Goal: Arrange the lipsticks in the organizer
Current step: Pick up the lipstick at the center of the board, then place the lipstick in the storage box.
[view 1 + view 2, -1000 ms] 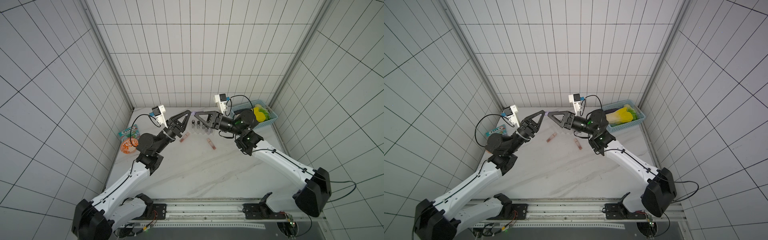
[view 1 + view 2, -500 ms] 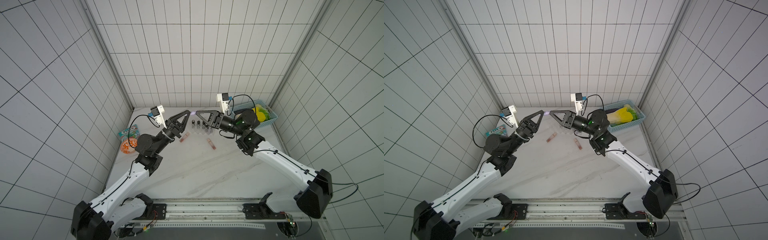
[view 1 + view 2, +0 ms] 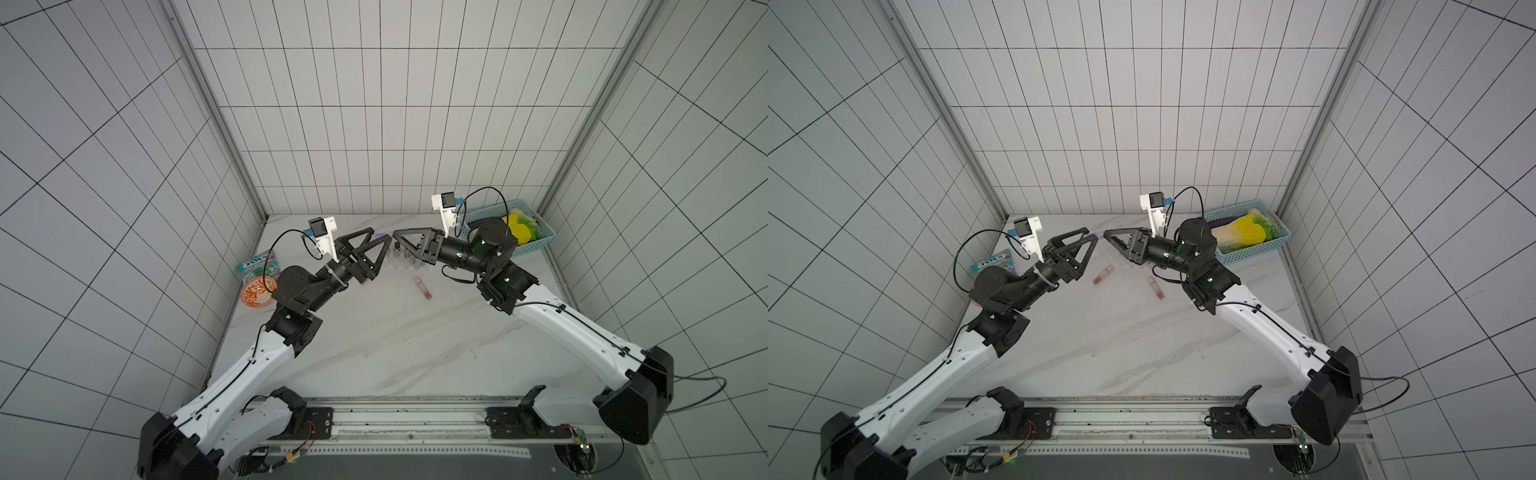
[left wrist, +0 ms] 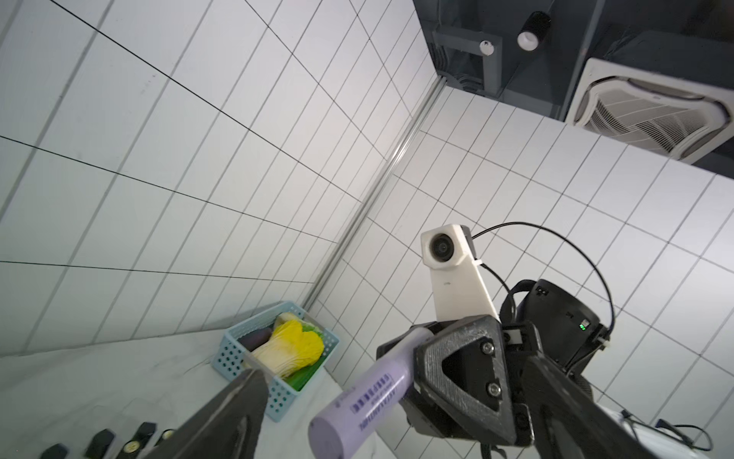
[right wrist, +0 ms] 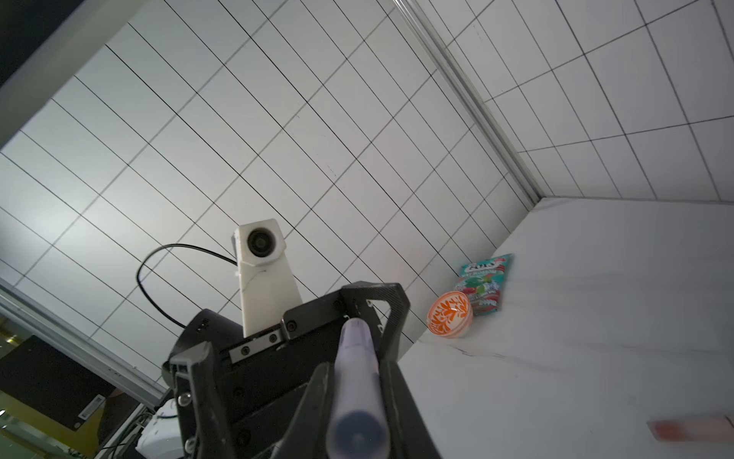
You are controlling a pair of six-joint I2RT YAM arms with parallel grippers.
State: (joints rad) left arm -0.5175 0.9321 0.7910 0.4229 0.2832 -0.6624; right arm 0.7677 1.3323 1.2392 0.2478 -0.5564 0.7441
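My right gripper holds the lilac lipstick [image 4: 369,397] level, but the black ones stand upright. Next, my gripper will tip downward and lower the lipstick into the near side of the clear organizer to let it go.
A pale lilac lipstick [image 4: 369,397] hangs in mid-air with my right gripper [image 5: 357,381] shut on one end of it; the same tube [image 5: 357,369] runs between the pads. My left gripper [image 4: 391,381] stands open around the tube's free end, its fingers [image 4: 222,417] clear of it. In both top views the two grippers meet tip to tip [image 3: 381,233] [image 3: 1106,235] above the clear organizer [image 3: 405,259], which holds black lipsticks [image 4: 139,435]. Two slim pink lipsticks [image 3: 1103,275] [image 3: 1155,287] lie on the table in front of it.
A light blue basket [image 3: 536,245] with toy vegetables stands at the back right corner. An orange-patterned round tub [image 3: 254,293] and a snack packet [image 3: 257,264] lie by the left wall. The white marble table [image 3: 395,340] stretches toward the front rail.
My right gripper closed on the lilac lipstick. My left gripper then opened and let go of it. Both arms stayed almost where they were.
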